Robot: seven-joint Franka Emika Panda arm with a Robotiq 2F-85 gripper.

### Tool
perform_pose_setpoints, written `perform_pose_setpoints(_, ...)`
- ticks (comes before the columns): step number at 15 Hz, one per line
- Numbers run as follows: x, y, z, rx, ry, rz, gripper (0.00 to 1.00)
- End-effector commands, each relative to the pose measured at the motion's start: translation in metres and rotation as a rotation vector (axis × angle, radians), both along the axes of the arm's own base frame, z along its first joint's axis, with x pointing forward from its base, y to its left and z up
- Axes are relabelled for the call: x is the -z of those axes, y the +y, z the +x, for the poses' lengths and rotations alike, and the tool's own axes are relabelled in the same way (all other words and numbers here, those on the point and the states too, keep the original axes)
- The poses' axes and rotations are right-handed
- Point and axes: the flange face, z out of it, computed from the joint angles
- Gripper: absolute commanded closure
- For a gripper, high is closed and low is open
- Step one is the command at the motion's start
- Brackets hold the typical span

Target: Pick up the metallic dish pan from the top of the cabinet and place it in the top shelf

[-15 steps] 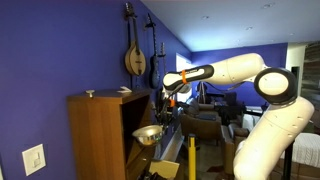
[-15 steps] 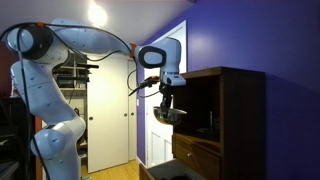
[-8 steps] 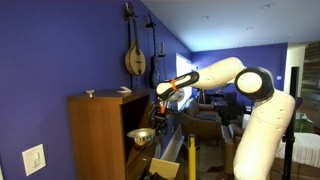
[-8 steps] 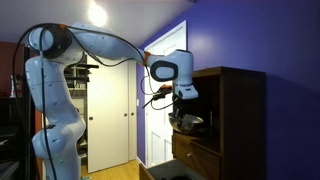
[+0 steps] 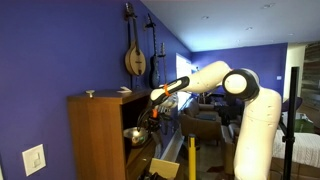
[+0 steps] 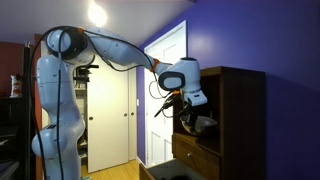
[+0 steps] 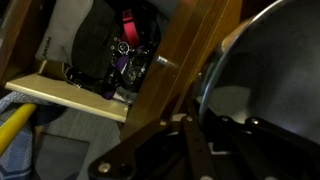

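My gripper holds the metallic dish pan (image 6: 199,124), which still hangs tilted at the shelf's opening. I need to move my gripper outward and down over the top shelf's board next and release the pan there.
The metallic dish pan (image 5: 134,133) is a shiny silver bowl held by my gripper (image 5: 143,123) at the mouth of the cabinet's (image 5: 95,140) top shelf (image 5: 131,118). In an exterior view the pan (image 6: 199,124) sits just inside the shadowed top shelf (image 6: 215,105) of the brown cabinet (image 6: 240,125), with my gripper (image 6: 190,113) above it. In the wrist view the pan (image 7: 270,70) fills the right side, its rim pinched by my gripper (image 7: 190,118).
A tiny flat metal piece (image 5: 89,93) and a pale object (image 5: 124,90) lie on the cabinet top. Instruments hang on the blue wall (image 5: 135,55). A white door (image 6: 115,110) stands behind the arm. Dark objects (image 7: 110,45) lie in an open drawer.
My gripper has carried the pan from in front of the cabinet toward and into the top shelf opening. The arm has stretched further toward the cabinet.
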Motion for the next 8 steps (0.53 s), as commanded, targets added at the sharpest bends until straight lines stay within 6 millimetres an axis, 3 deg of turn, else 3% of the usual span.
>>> perform_pose_setpoints(1,0.0,0.005,0.019,0.04,-0.037,-0.006,0.98)
perform_pose_setpoints(8,0.013,0.012,0.035,0.066,-0.028,-0.05,0.98)
